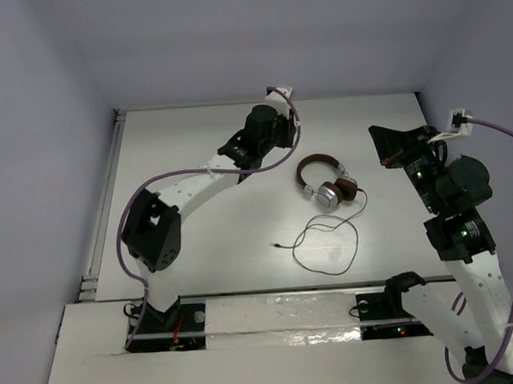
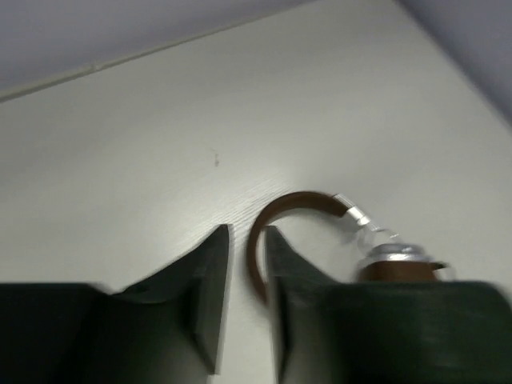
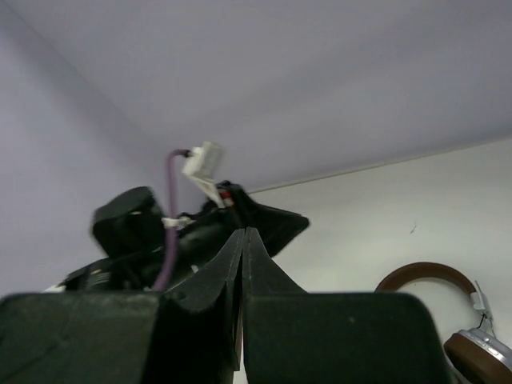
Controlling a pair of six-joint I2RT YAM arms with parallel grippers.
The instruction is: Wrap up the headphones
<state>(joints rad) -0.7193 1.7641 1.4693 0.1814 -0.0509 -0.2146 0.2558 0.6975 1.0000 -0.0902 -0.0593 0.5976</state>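
Observation:
The robot's left gripper needs to go down toward the headband (image 2: 254, 256) next, then open its fingers wide to go on both sides of the brown curve opposite the ear cups (image 2: 396, 260).
The headphones (image 1: 325, 182) lie on the white table (image 1: 207, 229), brown headband toward the back wall and silver cups toward the front. Their thin dark cord (image 1: 354, 238) trails forward in a loose loop, with the plug (image 1: 279, 245) lying to the left. In the left wrist view my left gripper (image 2: 247, 230) has its jaws a narrow way apart. The left curve of the headband (image 2: 254, 256) shows in that gap, close to the right finger, and an ear cup (image 2: 396, 260) is just beyond. My right gripper (image 3: 244, 232) is shut and empty, off to the headphones' right (image 1: 379, 142).
The left arm's wrist (image 1: 262, 130) and its purple cable (image 1: 292, 134) hang over the table behind and left of the headband. A rail (image 1: 110, 191) runs along the table's left edge. Pale walls close the back and sides. Both arm bases sit at the front strip (image 1: 280, 315).

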